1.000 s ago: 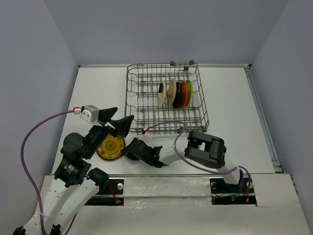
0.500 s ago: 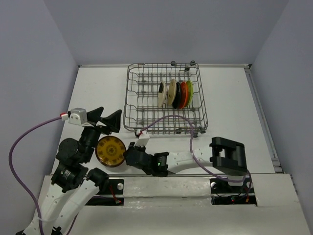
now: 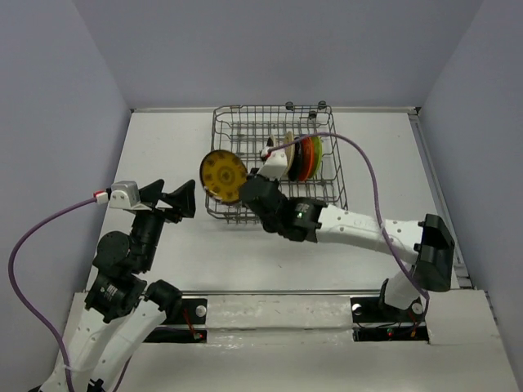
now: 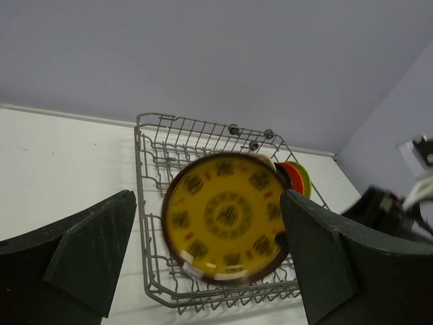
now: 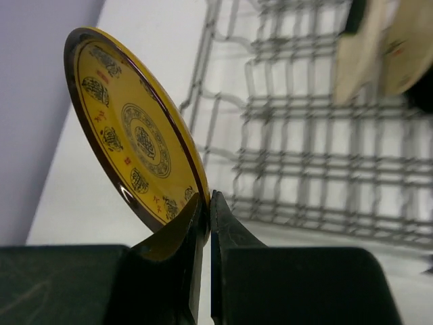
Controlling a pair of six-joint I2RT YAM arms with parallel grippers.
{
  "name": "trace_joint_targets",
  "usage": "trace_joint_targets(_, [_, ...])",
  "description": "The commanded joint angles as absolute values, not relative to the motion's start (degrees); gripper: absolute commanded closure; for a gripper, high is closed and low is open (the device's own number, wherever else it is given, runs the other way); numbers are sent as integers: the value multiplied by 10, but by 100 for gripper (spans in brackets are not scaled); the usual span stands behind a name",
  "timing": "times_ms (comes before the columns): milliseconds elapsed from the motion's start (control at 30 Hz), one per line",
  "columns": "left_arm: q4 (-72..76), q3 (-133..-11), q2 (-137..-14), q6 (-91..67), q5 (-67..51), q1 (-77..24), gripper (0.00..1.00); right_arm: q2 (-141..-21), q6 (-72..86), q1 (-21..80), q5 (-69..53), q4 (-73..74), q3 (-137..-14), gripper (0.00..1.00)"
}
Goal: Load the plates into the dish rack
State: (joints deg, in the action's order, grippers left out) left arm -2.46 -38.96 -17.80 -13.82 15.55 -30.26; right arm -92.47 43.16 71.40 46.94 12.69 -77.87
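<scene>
Next, the right gripper moves outward and down to release the yellow plate into the slot (image 3: 259,143) (image 5: 308,64) beside the cream plate, because that slot still stands empty.
My right gripper (image 3: 245,187) is shut on the rim of the dark yellow plate with brown pattern (image 3: 222,175) and holds it upright in the air at the near left corner of the dish rack (image 3: 331,196). In the right wrist view the gripper (image 5: 207,203) pinches the plate (image 5: 132,145) by its lower edge. The plate (image 4: 226,217) also shows in the left wrist view in front of the rack (image 4: 152,203). Several plates stand on edge in the rack: cream with black patch (image 3: 270,160), beige (image 3: 287,155), black, orange-red (image 3: 306,155) and lime green (image 3: 316,147). My left gripper (image 3: 174,198) is open and empty over the table's left side.
The white table (image 3: 163,147) runs between grey walls. A purple cable (image 3: 368,175) arcs from the right wrist over the rack. Another purple cable (image 3: 33,237) loops left of the left arm.
My right gripper has lifted the yellow plate off the table near the left arm and carried it away from me to the rack's near left corner, turning it upright. The left gripper moved a little to the left.
</scene>
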Motion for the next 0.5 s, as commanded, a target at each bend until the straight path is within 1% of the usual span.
trace_joint_targets(0, [-12,-394,-171,-141,169,-299,1,-940,348,616,528,222,-866,93])
trace_joint_targets(33, [-11,-393,-172,-143,163,-300,1,-972,333,605,540,231,-918,93])
trace_joint_targets(100, [-10,-392,-174,-144,156,-300,1,-1015,321,574,566,297,-986,93])
trace_joint_targets(133, [-10,-392,-174,-146,153,-301,1,-1060,321,565,583,336,-1056,93])
trace_joint_targets(200, [-11,-392,-174,-148,153,-310,1,-1105,322,542,584,378,-1122,93])
trace_joint_targets(233, [-10,-391,-174,-149,152,-314,1,-1147,329,535,591,399,-1184,93])
trace_joint_targets(333, [-10,-390,-180,-149,150,-332,1,-1212,341,519,606,448,-1276,93])
trace_joint_targets(367, [-10,-390,-182,-150,149,-336,1,-1212,341,519,606,457,-1276,93])
trace_joint_targets(467, [-10,-390,-186,-149,150,-347,1,-1272,342,514,613,487,-1341,93])
